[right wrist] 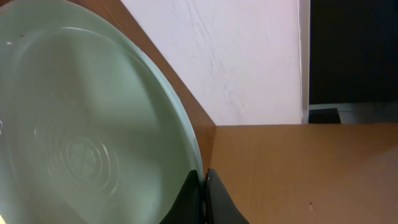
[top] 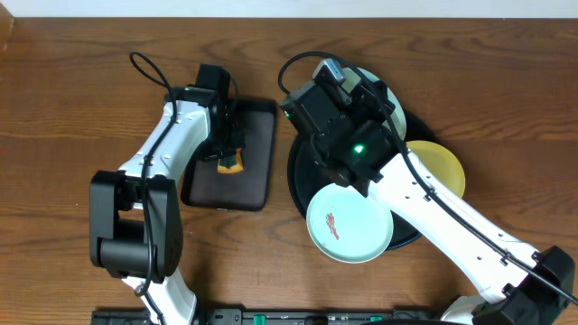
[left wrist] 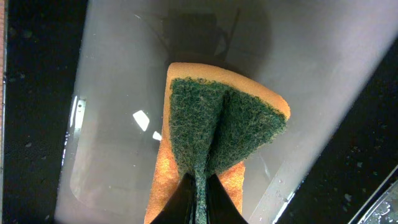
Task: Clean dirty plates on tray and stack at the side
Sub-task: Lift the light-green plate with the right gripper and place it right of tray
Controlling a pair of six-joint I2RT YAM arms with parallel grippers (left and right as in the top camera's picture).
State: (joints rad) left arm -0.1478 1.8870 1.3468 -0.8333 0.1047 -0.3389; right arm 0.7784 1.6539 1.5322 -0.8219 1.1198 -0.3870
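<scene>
The robot's right gripper needs to swing to the right in the overhead view, lower the light-green plate and let go of it, because the tabletop to the right of the round black tray is bare.
The round black tray (top: pixel 300 185) sits right of centre. A pale turquoise plate (top: pixel 348 224) with a reddish smear lies on its front part. A pale yellow plate (top: pixel 444 168) lies at its right edge, partly under my right arm. My right gripper (right wrist: pixel 204 186) is shut on the rim of a second pale turquoise plate (right wrist: pixel 81 124), held tilted over the tray's far side (top: pixel 390 104). My left gripper (left wrist: pixel 199 196) is shut on an orange sponge with a green scouring face (left wrist: pixel 224 124), folded between the fingers, over the rectangular tray. In the overhead view the sponge (top: pixel 230 162) shows below the left wrist.
The smaller rectangular black tray (top: pixel 257 171) lies left of the round one, and its wet glossy floor (left wrist: pixel 112 124) fills the left wrist view. Bare wooden table (top: pixel 72 108) lies to the left and at the far right. A white wall (right wrist: pixel 249 62) stands behind the table.
</scene>
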